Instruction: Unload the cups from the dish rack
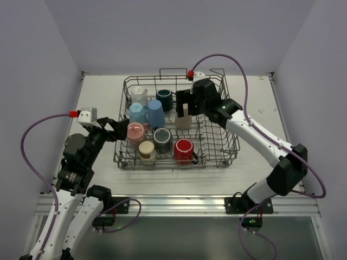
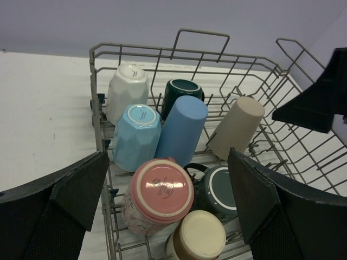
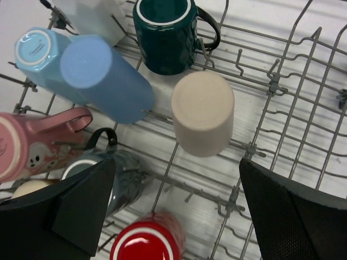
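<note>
The beige cup's base [image 1: 184, 119] [image 3: 203, 106] faces up beyond my open fingers, so my right gripper will next move down and shift toward the blue cup until the gripper's fingers are on both sides of it.
The grey wire dish rack [image 1: 230, 146] holds several cups, most upside down. In the top view they are white [image 1: 139, 95], dark teal [image 1: 164, 99], light blue [image 1: 137, 112], blue [image 1: 155, 112], beige [image 1: 184, 120], pink [image 1: 135, 131], dark grey [image 1: 162, 139], cream [image 1: 146, 150] and red [image 1: 184, 150]. My left gripper [image 1: 120, 131] is open at the rack's left side, its jaws either side of the pink mug [image 2: 160, 192] but above it. My right gripper [image 1: 187, 107] is open and empty, hovering just above the beige cup [image 3: 203, 112].
The rack [image 2: 103, 124] has upright tines and loop handles [image 1: 173, 70] at its far side. White table [image 1: 97, 97] lies left of the rack, and more of it [image 1: 255, 97] to the right. Grey walls enclose three sides. The rack's far right part [image 3: 293, 108] holds only tines.
</note>
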